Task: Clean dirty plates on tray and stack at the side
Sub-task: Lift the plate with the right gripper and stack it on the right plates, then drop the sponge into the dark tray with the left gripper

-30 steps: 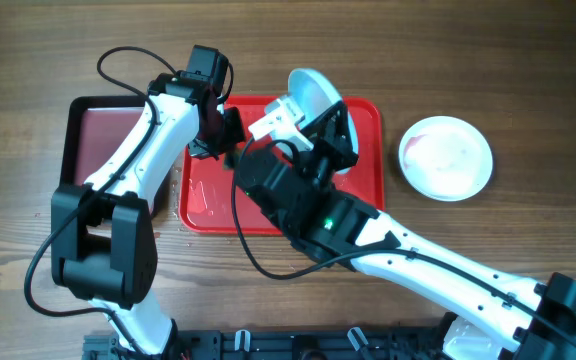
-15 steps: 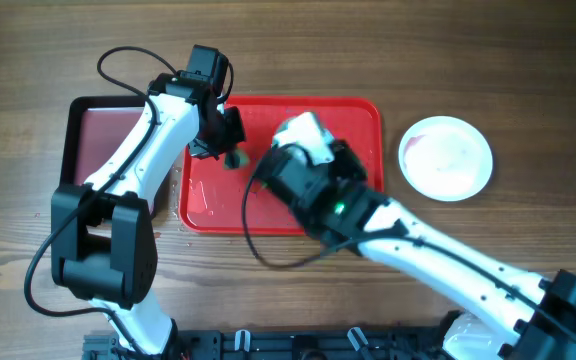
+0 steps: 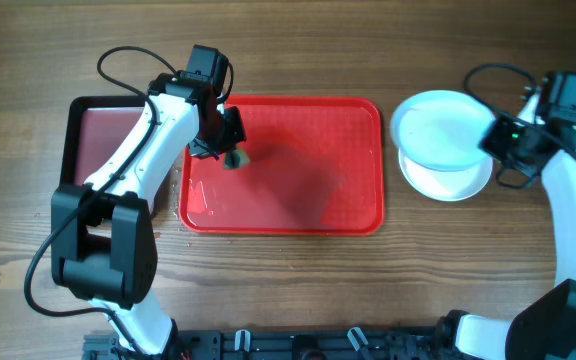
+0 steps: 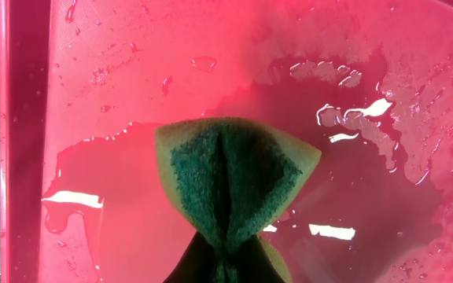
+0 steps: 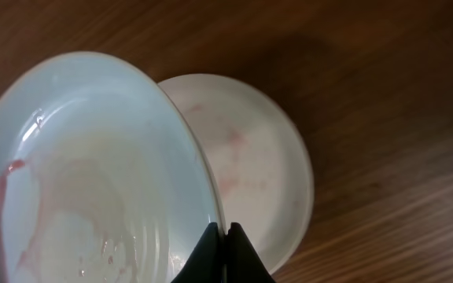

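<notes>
The smaller tray is to my left gripper's left in the overhead view, so next I need to move that gripper over the tray's dark red bottom and release the sponge [image 4: 230,177].
My right gripper [image 3: 496,140] is shut on the rim of a pale turquoise plate [image 3: 438,127] and holds it above a white plate [image 3: 450,183] that lies on the wood to the right of the red tray [image 3: 308,210]. In the right wrist view the turquoise plate [image 5: 85,173] shows faint reddish streaks, and the white plate [image 5: 250,157] below it has pink smears. My left gripper [image 3: 230,152] is shut on a green and yellow sponge [image 4: 230,177] over the wet top left part of the tray [image 4: 132,94]. A third plate is out of view.
A smaller black-rimmed tray [image 3: 103,135] with a dark red floor lies left of the red tray, partly under my left arm. Water pools on the red tray's left side [image 4: 344,118]. A black rail runs along the table's front edge.
My right arm has swung from over the red tray far to the right, carrying the turquoise plate to above the white plate. The left arm has stayed put with the sponge.
</notes>
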### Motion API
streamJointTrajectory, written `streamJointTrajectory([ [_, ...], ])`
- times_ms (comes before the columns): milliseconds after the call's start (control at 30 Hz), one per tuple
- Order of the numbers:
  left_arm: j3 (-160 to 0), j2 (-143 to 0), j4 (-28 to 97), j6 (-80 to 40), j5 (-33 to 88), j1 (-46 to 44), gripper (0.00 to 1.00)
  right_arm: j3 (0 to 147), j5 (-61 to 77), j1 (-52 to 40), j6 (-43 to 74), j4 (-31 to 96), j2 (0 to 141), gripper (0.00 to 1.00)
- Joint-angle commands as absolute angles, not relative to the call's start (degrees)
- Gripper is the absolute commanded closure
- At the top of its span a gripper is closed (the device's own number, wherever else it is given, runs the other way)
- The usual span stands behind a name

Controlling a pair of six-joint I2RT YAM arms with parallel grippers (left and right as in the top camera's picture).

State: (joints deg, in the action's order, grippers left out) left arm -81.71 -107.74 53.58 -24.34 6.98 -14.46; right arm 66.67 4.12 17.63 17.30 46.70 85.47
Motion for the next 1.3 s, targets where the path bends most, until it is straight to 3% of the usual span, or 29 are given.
streamJointTrajectory([
  [0, -81.6, -108.0, 53.5, -24.5, 7.5, -14.4, 0.96, 61.9, 0.0, 19.9, 19.2, 44.4, 85.3, 0.96],
  [167, -81.6, -108.0, 53.4, -24.5, 7.5, -14.4, 0.96, 52.2, -3.4, 19.9, 22.6, 38.3, 85.4, 0.94],
  [233, -81.6, -108.0, 53.4, -24.5, 7.5, -14.4, 0.96, 51.2, -3.3, 19.9, 22.6, 36.8, 85.4, 0.64],
  [267, -81.7, -108.0, 53.4, -24.4, 7.5, -14.3, 0.96, 52.8, 0.2, 19.9, 22.5, 37.0, 85.4, 0.43],
  [467, -84.8, -103.4, 58.6, -20.8, 7.4, -10.1, 0.96, 64.0, 19.6, 17.1, 15.9, 43.0, 84.0, 0.33],
  [700, -83.3, -100.1, 61.5, -19.7, -6.0, 0.6, 0.96, 67.1, 16.5, -2.3, 12.2, 42.6, 84.5, 0.27],
  [867, -76.9, -100.2, 51.3, -20.2, -7.2, 8.6, 0.96, 67.1, 10.2, -12.2, 15.9, 40.6, 85.4, 0.23],
  [1067, -68.1, -100.2, 40.0, -20.2, -7.2, 13.8, 0.96, 67.1, 9.9, -12.9, 16.1, 40.5, 85.7, 0.23],
  [1200, -64.1, -100.3, 34.2, -20.2, -7.2, 17.1, 0.85, 67.1, 9.9, -12.9, 16.7, 40.6, 85.7, 0.23],
  [1233, -63.8, -100.3, 33.8, -20.2, -7.2, 17.6, 0.77, 67.1, 9.9, -12.9, 16.7, 40.6, 85.7, 0.23],
  [1267, -63.8, -100.3, 33.8, -20.2, -7.2, 17.9, 0.61, 67.1, 9.9, -12.9, 16.7, 40.7, 85.7, 0.23],
])
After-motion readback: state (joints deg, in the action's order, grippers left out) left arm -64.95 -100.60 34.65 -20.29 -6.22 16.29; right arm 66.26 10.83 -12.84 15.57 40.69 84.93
